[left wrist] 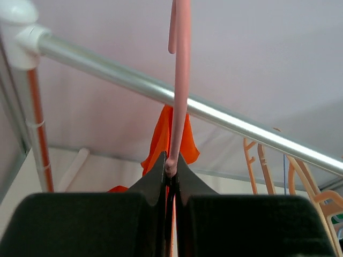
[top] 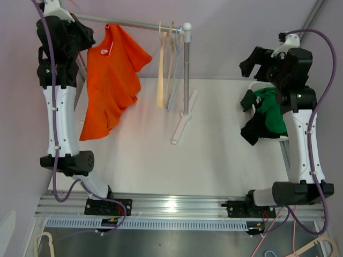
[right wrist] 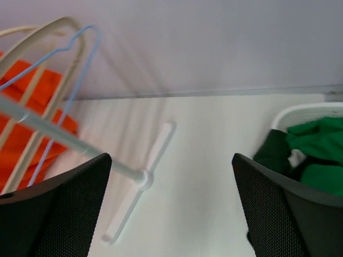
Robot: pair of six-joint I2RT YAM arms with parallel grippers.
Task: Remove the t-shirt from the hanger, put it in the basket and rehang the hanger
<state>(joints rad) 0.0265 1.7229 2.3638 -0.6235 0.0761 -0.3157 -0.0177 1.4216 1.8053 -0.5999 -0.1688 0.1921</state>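
The t-shirt's lower hem (top: 109, 131) hangs free. I will swing my right gripper back and to the left in the top view next and turn onto it.
An orange t-shirt (top: 111, 80) hangs on a pink hanger (left wrist: 180, 80) whose hook is lifted off the metal rail (top: 134, 23) of a rack at the back left. My left gripper (left wrist: 171, 168) is shut on the hanger's stem just below the rail, with the shirt (left wrist: 161, 142) hanging behind and below it. In the top view the left gripper (top: 88, 36) sits at the shirt's left shoulder. My right gripper (right wrist: 171, 176) is open and empty, held above the table at the right (top: 256, 61), far from the shirt.
Several empty hangers (top: 167, 64) in beige and blue hang at the rail's right end beside the upright post (top: 186, 69) and its foot (top: 184, 120). A white basket (top: 261, 87) with green and dark clothes (top: 267, 112) stands at the right.
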